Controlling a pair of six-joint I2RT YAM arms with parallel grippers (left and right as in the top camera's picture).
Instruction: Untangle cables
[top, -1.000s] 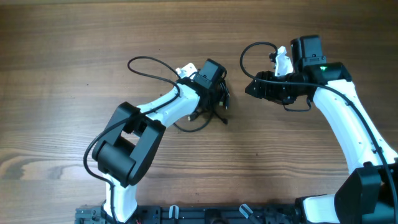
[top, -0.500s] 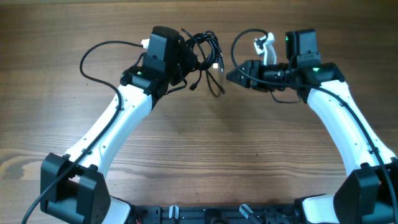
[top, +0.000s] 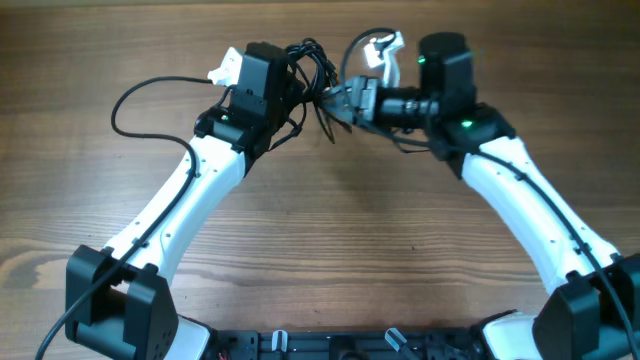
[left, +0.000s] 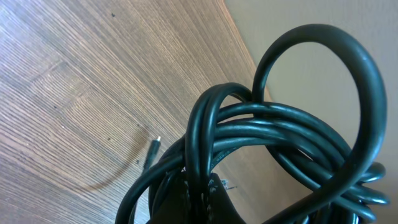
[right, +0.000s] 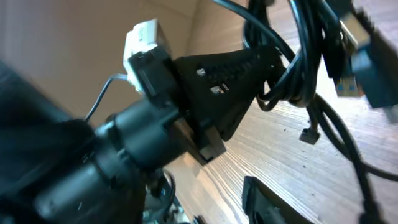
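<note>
Bare tabletop lies left of my left gripper in the overhead view, so it will next pull cable that way from the bunched loops, then release.
The cables (top: 318, 62) are a bunch of thin black loops held up near the table's far edge. My left gripper (top: 298, 82) is shut on them; in the left wrist view its fingers (left: 202, 199) pinch several strands of the cables (left: 292, 137), and a small plug end (left: 153, 149) hangs below. My right gripper (top: 342, 100) is right beside the bunch, on its right, jaws apart. In the right wrist view the cables (right: 305, 68) hang from the left gripper (right: 233, 68), with a silvery plug (right: 348, 25) at the top. One right finger (right: 267, 202) shows, with nothing in it.
The wooden table (top: 350, 230) spreads below both arms. The left arm's own thicker black wire (top: 135, 95) loops out to the left. A black rail (top: 350, 345) runs along the near edge. The table's far edge (left: 239, 46) lies close behind the bunch.
My left arm lifted the bunch off the table toward the far edge. My right gripper moved left up to the bunch, and its jaws narrowed.
</note>
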